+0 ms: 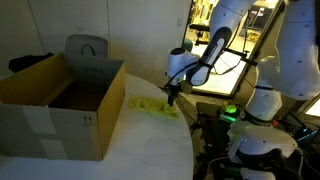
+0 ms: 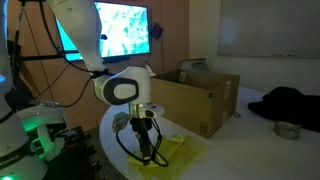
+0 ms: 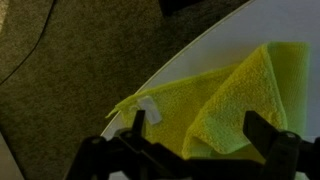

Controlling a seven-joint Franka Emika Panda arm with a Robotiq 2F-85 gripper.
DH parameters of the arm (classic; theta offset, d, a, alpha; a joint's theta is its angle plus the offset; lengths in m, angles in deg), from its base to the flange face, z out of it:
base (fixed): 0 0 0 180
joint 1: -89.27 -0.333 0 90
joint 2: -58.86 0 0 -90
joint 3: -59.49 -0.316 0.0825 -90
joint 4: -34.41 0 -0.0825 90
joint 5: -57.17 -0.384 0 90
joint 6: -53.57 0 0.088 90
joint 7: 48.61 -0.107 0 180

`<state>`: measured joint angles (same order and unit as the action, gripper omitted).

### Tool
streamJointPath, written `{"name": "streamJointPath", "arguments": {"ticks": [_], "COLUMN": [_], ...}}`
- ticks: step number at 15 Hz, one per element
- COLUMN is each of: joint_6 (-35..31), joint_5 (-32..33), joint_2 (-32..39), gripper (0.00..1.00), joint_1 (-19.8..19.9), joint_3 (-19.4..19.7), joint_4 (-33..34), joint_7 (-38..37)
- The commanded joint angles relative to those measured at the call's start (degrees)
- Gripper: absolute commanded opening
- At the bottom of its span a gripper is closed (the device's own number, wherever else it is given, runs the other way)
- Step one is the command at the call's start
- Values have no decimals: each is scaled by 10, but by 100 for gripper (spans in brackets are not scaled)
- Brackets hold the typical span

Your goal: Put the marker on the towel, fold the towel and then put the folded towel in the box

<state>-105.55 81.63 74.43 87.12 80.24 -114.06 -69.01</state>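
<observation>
My gripper is open, and its fingers are on either side of the edge of the towel's folded flap (image 1: 169,110) (image 3: 203,130) below it. I need to lower my gripper onto that edge next.
A yellow towel (image 3: 225,95) lies on the white round table (image 1: 130,150) near its rim, with one part folded over the rest and a white tag (image 3: 147,108) at a corner. It shows in both exterior views (image 1: 150,105) (image 2: 178,150). My gripper (image 3: 195,140) is open and hovers just above the towel's near edge, with its fingers to either side of the folded flap and nothing between them. It also shows in both exterior views (image 1: 172,96) (image 2: 148,152). I see no marker in any view. The open cardboard box (image 1: 60,100) (image 2: 200,98) stands on the table beside the towel.
The table rim (image 3: 190,60) runs right by the towel, with dark carpet (image 3: 70,70) below it. A chair (image 1: 87,46) stands behind the box. A dark cloth (image 2: 290,102) and a small bowl (image 2: 288,129) lie at the far side of the table.
</observation>
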Motion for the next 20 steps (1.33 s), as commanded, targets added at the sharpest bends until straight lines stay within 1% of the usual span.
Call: {"name": "streamJointPath", "arguments": {"ticks": [1,7,8,9,11,16,17,18,19,20], "joint_6": [-18,-19,-17,-17,-14,-21,-20,-21,-21,-20], "joint_5": [-36,-145,-159,-171,-193,-224,-230,-236,-241,-248], "joint_2": [36,82,85,91,96,100,102,107,111,115], "gripper": [100,100,98,93,89,89,80,64,60,52], "joint_1": [27,81,91,97,112,140,147,153,158,166], "joint_3": [-23,-82,-89,-94,-105,-127,-133,-141,-146,-156], "joint_4": [8,19,22,26,33,44,47,52,57,62], "joint_7": [31,123,137,148,171,220,231,242,251,264]}}
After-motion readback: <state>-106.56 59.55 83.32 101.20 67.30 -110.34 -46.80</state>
